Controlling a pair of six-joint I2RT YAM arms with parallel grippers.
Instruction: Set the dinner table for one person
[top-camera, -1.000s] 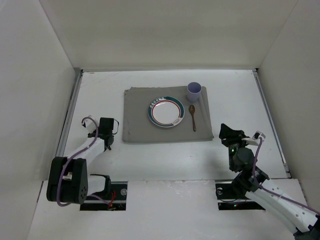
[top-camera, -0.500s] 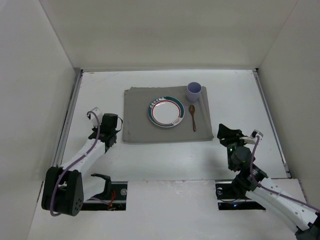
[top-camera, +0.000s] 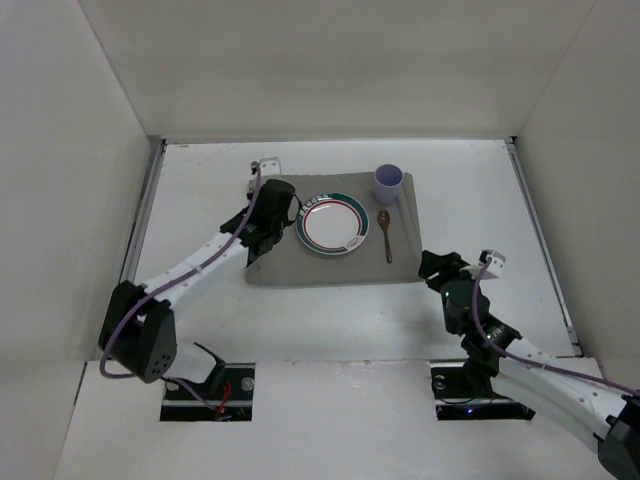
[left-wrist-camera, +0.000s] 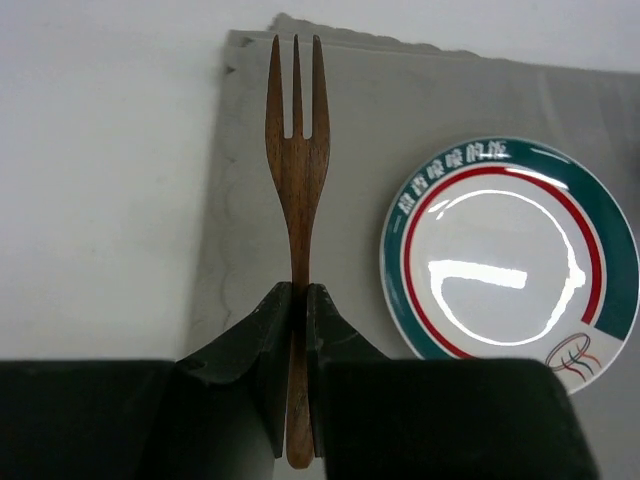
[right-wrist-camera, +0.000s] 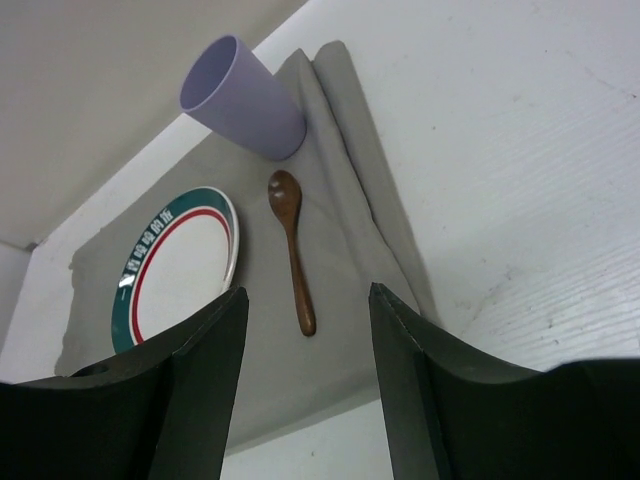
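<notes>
Next, my left gripper lowers the wooden fork and releases it flat on the mat (top-camera: 330, 268), since the mat's bare part beside the plate is below my fingers.
The dinner table (top-camera: 200, 180) is a white tabletop carrying a grey mat (top-camera: 330, 268). On the mat are a plate (top-camera: 332, 223) with a green and red rim, a purple cup (top-camera: 389, 183) at its far right, and a wooden spoon (top-camera: 385, 235) right of the plate. My left gripper (top-camera: 268, 215) hovers over the mat's left strip. In the left wrist view it (left-wrist-camera: 298, 290) is shut on a wooden fork (left-wrist-camera: 296, 160), tines pointing to the far edge, left of the plate (left-wrist-camera: 510, 250). My right gripper (top-camera: 432, 265) is open and empty at the mat's near right corner, its jaws (right-wrist-camera: 308, 295) framing the spoon (right-wrist-camera: 293, 245).
White walls enclose the table on three sides, and metal rails (top-camera: 140, 230) run along its left and right edges. The mat's right edge is folded into a ridge (right-wrist-camera: 350, 150) beside the cup (right-wrist-camera: 245, 95). Both arm bases sit at the near edge.
My left arm has swung from the bare table left of the mat up and right to above the mat's left strip. My right gripper has shifted slightly left toward the mat's corner.
</notes>
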